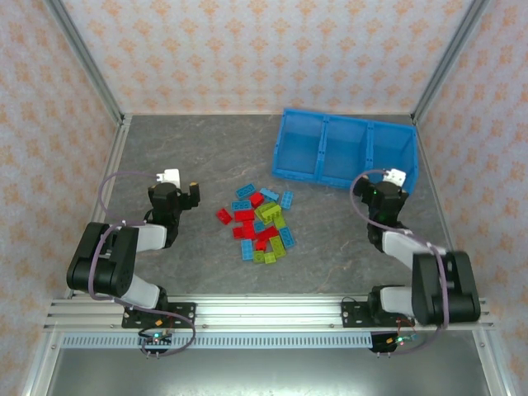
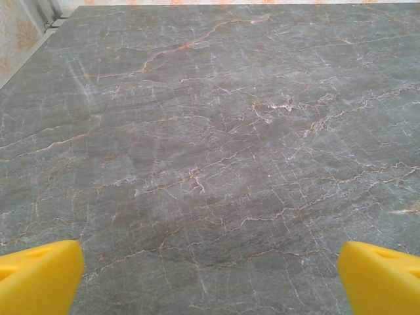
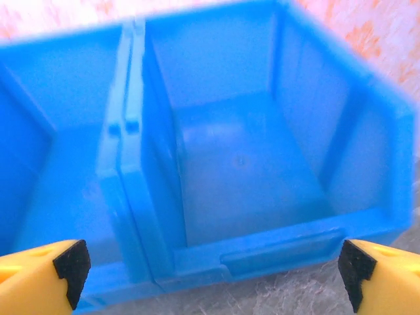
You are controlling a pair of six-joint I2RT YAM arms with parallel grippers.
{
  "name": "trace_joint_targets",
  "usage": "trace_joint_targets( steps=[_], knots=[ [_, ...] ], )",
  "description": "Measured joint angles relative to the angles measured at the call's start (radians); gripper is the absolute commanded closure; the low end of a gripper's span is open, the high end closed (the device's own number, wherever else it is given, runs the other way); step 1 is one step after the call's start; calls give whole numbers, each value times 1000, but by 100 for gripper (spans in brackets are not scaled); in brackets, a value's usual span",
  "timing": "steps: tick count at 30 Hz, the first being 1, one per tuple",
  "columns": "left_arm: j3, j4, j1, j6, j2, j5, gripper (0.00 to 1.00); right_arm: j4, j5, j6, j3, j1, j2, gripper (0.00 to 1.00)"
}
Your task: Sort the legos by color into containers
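The bin's sections are empty, so the right gripper will next swing from the bin [image 1: 346, 150] across to the pile and come down onto a lime green brick in the pile's far half [image 1: 272, 214].
The legos [image 1: 261, 223], red, blue and lime green bricks, lie in a loose pile on the grey table between the arms. The containers are three oblong compartments of a bright-blue bin [image 1: 346, 150] at the back right, and all look empty. My left gripper [image 1: 186, 191] hovers left of the pile; in its wrist view it [image 2: 210, 279] is open over bare table. My right gripper [image 1: 383, 191] sits just in front of the bin's right end. In the right wrist view it [image 3: 213, 272] is open, facing the empty right compartment [image 3: 243, 164] and its divider wall [image 3: 128, 144].
Patterned walls with metal posts [image 1: 91, 62] enclose the table on three sides. Bare grey tabletop [image 1: 190, 144] stretches behind the left gripper. The arm bases are bolted to a rail [image 1: 264, 313] at the near edge.
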State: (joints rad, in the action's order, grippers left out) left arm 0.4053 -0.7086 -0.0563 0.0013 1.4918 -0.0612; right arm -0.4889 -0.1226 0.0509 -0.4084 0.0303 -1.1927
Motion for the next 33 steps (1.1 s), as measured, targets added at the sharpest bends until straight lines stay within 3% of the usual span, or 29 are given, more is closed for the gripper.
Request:
trace_joint_targets(
  steps=[5, 8, 11, 15, 17, 21, 26, 33],
  knots=[
    [13, 95, -24, 8, -74, -36, 0, 360, 23, 142, -90, 19, 311, 1],
    [69, 249, -73, 3, -210, -56, 0, 582, 106, 223, -194, 32, 382, 0],
    [133, 382, -161, -24, -368, -50, 0, 753, 224, 288, -276, 119, 371, 0],
    [204, 500, -289, -83, -481, 5, 0, 906, 305, 345, -346, 328, 246, 0],
    [227, 555, -375, -91, -485, 29, 0, 964, 323, 359, -421, 462, 107, 1],
    [195, 625, -502, -66, -483, 30, 0, 986, 334, 363, -536, 627, -146, 2],
    [88, 666, -506, -52, -529, -7, 0, 991, 332, 369, -611, 684, -351, 8],
    [61, 671, -506, -52, -611, -48, 0, 947, 333, 449, -710, 716, -516, 3]
  ],
)
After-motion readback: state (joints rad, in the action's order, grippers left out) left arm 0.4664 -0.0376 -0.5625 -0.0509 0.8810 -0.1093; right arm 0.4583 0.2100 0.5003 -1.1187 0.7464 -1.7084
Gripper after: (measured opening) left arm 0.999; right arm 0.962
